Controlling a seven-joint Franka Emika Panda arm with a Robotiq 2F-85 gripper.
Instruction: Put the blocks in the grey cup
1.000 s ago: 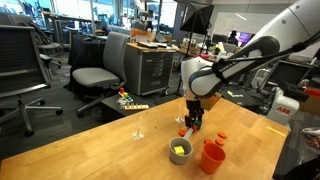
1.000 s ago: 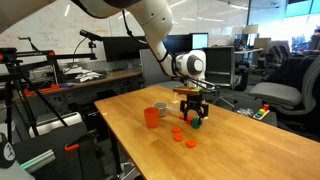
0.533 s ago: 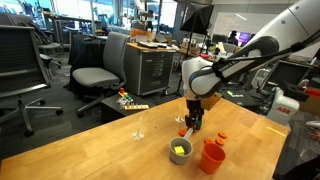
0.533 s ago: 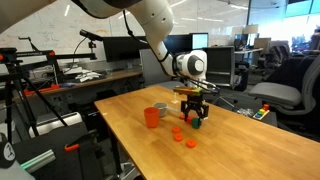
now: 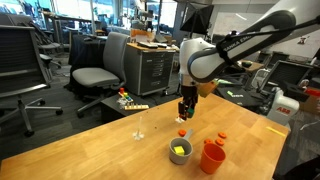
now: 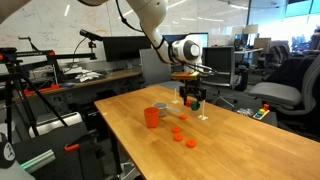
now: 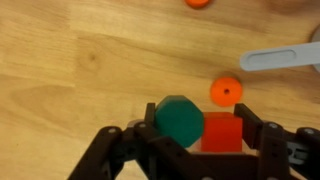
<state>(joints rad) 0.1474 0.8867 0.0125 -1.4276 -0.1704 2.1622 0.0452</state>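
I will lift the green and red blocks with my gripper past the grey cup's handle and over the grey cup's opening [image 5: 180,147]. Then I will lower them there.
My gripper [image 5: 186,108] is shut on a green block [image 7: 180,120] and a red block [image 7: 222,132], side by side between its fingers [image 7: 198,137], held above the table. It also shows in the other exterior view [image 6: 192,98]. The grey cup [image 5: 172,148] stands in front of and below the gripper with a yellow block [image 5: 180,150] inside; it also shows in an exterior view [image 6: 160,108]. Small orange rings [image 6: 180,137] lie on the table; one [image 7: 226,91] lies under the gripper and another is in an exterior view [image 5: 182,132].
A taller orange-red cup [image 5: 212,157] stands beside the grey cup, seen in both exterior views [image 6: 151,117]. Thin white posts on bases [image 5: 139,130] stand on the wooden table [image 5: 110,150]. Office chairs [image 5: 95,75] and desks stand behind.
The gripper has risen from the table with the green and red blocks in it. The cups and orange rings have not moved.
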